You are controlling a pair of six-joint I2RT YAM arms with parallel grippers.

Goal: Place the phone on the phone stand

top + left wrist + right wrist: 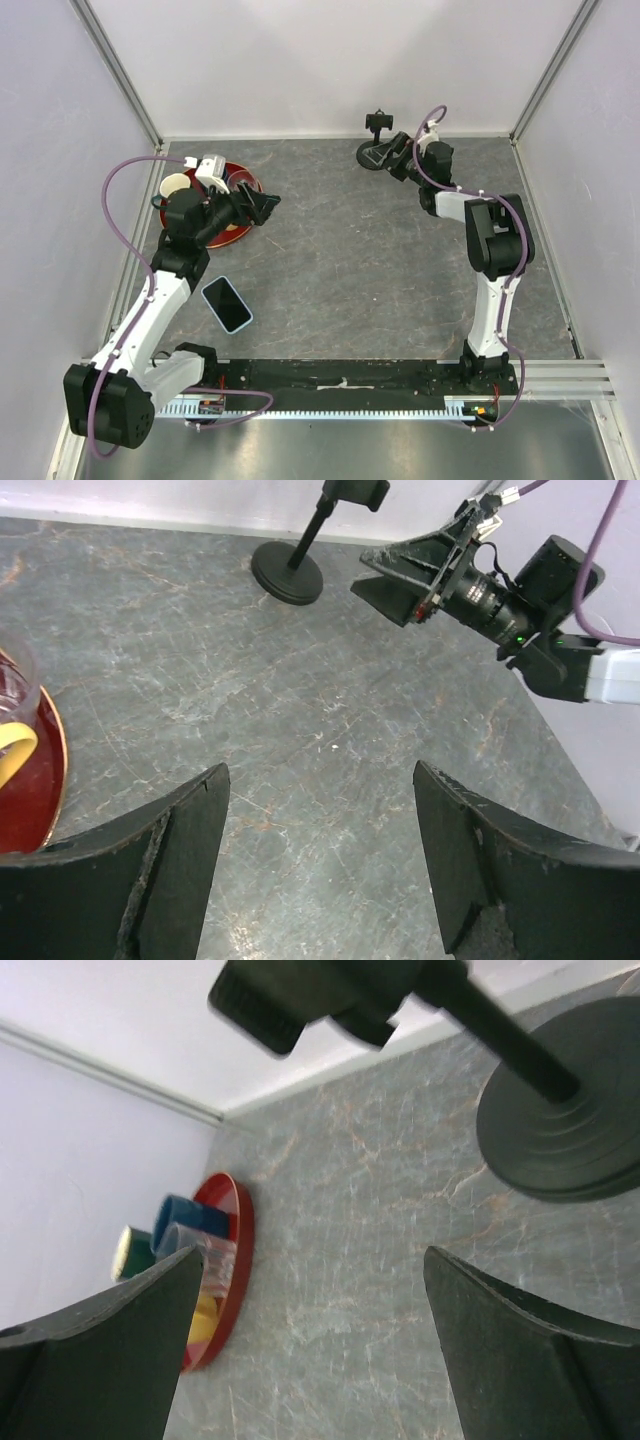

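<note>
The small clamp on top of the phone stand is higher and farther out than the open fingers, so my right gripper will move up and outward onto that clamp.
The phone (227,304), black screen up with a light blue edge, lies flat on the table at the left, beside my left arm; neither wrist view shows it. The phone stand (377,140) is at the back centre, with a round base, a thin post and a small clamp on top. It also shows in the left wrist view (290,568) and close up in the right wrist view (562,1135). My left gripper (262,205) is open and empty above the table (320,860), well apart from the phone. My right gripper (398,158) is open and empty right beside the stand's base (315,1345).
A red plate (240,236) holding cups stands at the back left under my left wrist; it also shows in the left wrist view (35,790) and the right wrist view (232,1250). A dark green cup with a cream inside (174,186) stands on it. Walls close the left, back and right.
</note>
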